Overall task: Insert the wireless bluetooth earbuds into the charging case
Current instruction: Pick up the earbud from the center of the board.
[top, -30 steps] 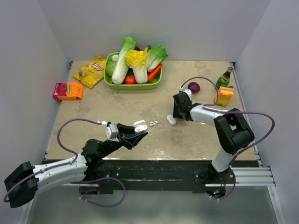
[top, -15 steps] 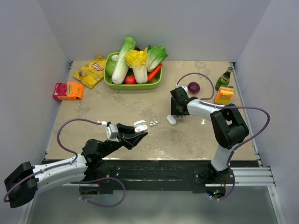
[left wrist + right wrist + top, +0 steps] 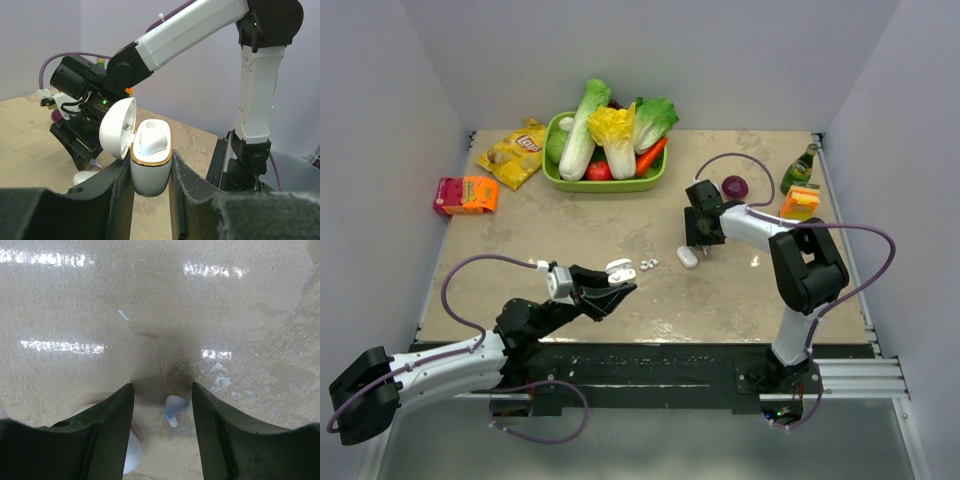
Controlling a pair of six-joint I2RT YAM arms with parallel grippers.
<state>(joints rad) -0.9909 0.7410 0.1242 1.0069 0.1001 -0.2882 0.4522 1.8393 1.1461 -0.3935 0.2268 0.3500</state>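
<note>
My right gripper shifts toward the right in the wrist view next and closes on the earbud's rounded head [image 3: 176, 403], because the head lies off-center between my fingers.
My left gripper [image 3: 616, 284] is shut on the charging case [image 3: 150, 172], a white pebble with a gold rim, held upright above the table with its lid [image 3: 117, 127] swung open. One white earbud [image 3: 151, 140] sits inside it. The case [image 3: 618, 268] also shows in the top view. My right gripper [image 3: 162, 388] points down at the table, open, with the other earbud [image 3: 175, 407] lying between its fingertips, nearer the right finger and touching neither. That gripper [image 3: 699, 244] stands right of the table's middle.
A white oval object [image 3: 688, 257] lies beside the right gripper's left finger. Two tiny white bits [image 3: 647, 265] lie near the case. At the back are a green vegetable basket [image 3: 605, 184], chips bag [image 3: 515, 152], orange pack [image 3: 466, 194], red onion [image 3: 734, 187], bottle [image 3: 801, 166] and juice carton [image 3: 801, 204].
The right arm has shifted its gripper slightly left and toward the back of the table, over the earbud. The left arm and the case have not moved.
</note>
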